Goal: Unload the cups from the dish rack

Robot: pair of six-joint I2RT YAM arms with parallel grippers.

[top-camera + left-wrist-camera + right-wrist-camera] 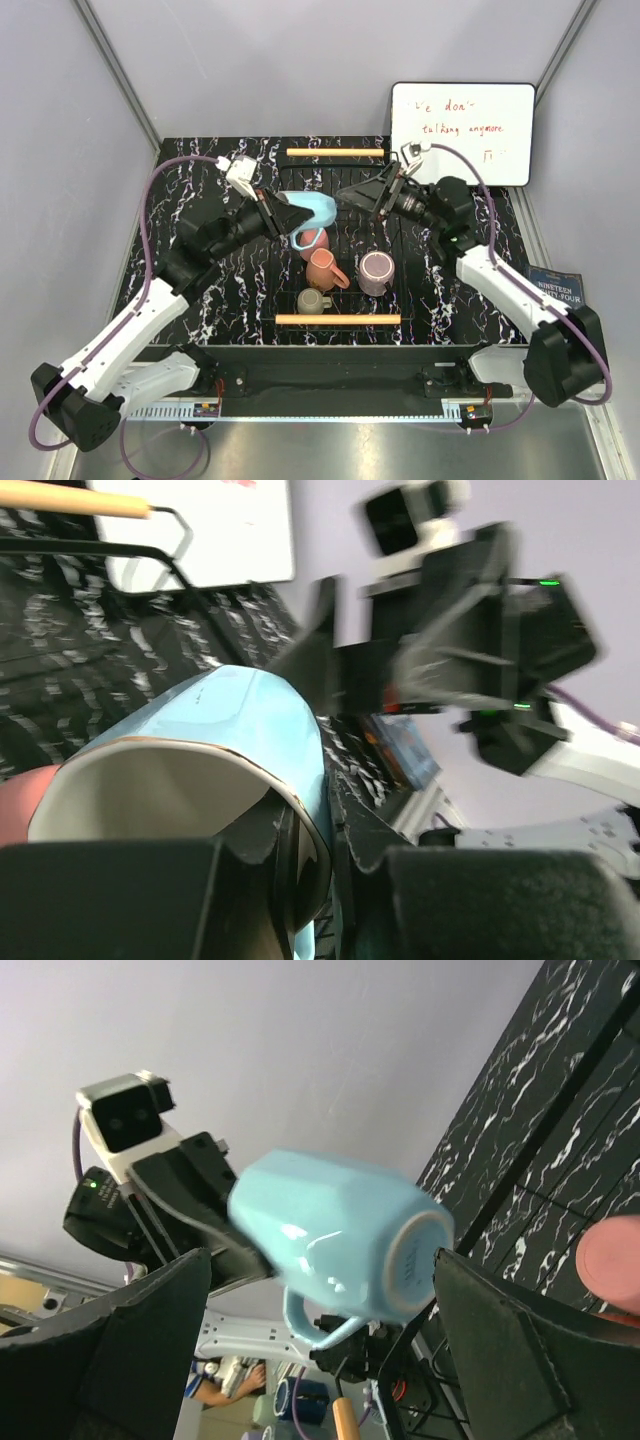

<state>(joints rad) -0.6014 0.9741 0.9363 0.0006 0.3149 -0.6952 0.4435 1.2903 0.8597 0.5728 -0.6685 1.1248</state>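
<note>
Bare tabletop beside the rack lies below, to the left gripper's left in the top view, so the left gripper will swing across, turn the cup base-down, lower it and let it go.
My left gripper (292, 216) is shut on the rim of the light blue cup (312, 209), one finger inside and one outside (322, 832), holding it on its side above the back of the dish rack (337, 319). The right gripper (362, 197) stands open just right of the cup's base, its fingers (490, 1330) wide on either side of the blue cup (340, 1230) without touching it. Standing in the rack are a pink cup (313, 240), an orange cup (323, 268), a mauve cup (376, 272) and a small olive-grey cup (312, 300).
A white whiteboard (462, 133) with red writing leans at the back right. A dark book (555, 283) lies at the table's right edge. The rack's far wooden handle (335, 152) sits behind both grippers. Grey walls close in on the table.
</note>
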